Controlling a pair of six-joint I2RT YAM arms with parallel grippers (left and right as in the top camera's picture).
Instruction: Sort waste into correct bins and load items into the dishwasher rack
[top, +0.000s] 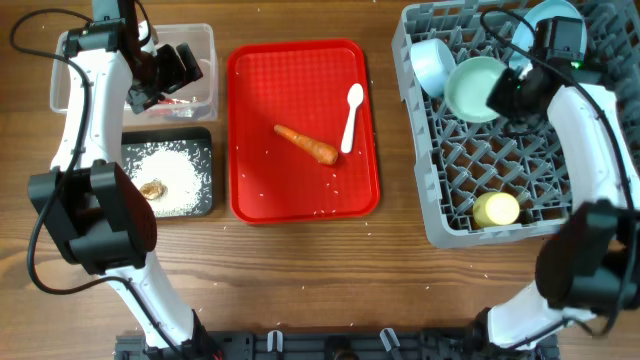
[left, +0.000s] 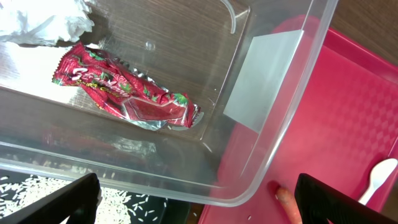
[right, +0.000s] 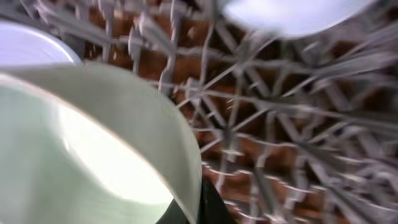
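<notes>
My right gripper turns and swings toward the rack (top: 445, 200) edge by the red tray (top: 250, 80) next, since slots beside the light blue bowl are empty.
My left gripper (top: 172, 68) is open and empty above the clear tub (top: 70, 45); it also shows in the left wrist view (left: 199, 208). In the tub (left: 273, 124) lie the red snack wrapper (left: 124, 93) and the white tissue (left: 43, 22). The black tray (top: 200, 140) holds white rice (top: 175, 175) and a brown scrap (top: 152, 189). The carrot (top: 305, 143) and the white spoon (top: 352, 115) lie on the red tray (top: 250, 80). My right gripper (top: 505, 95) is shut on the rim of the pale green bowl (top: 472, 88) over the grey rack (top: 445, 200). The bowl (right: 93, 143) fills the lower left of the right wrist view.
In the rack stand a light blue bowl (top: 432, 65), a light blue plate (top: 545, 20) at the back and a yellow cup (top: 496, 210) at the front. Stray rice grains lie on the red tray and the wooden table (top: 300, 280).
</notes>
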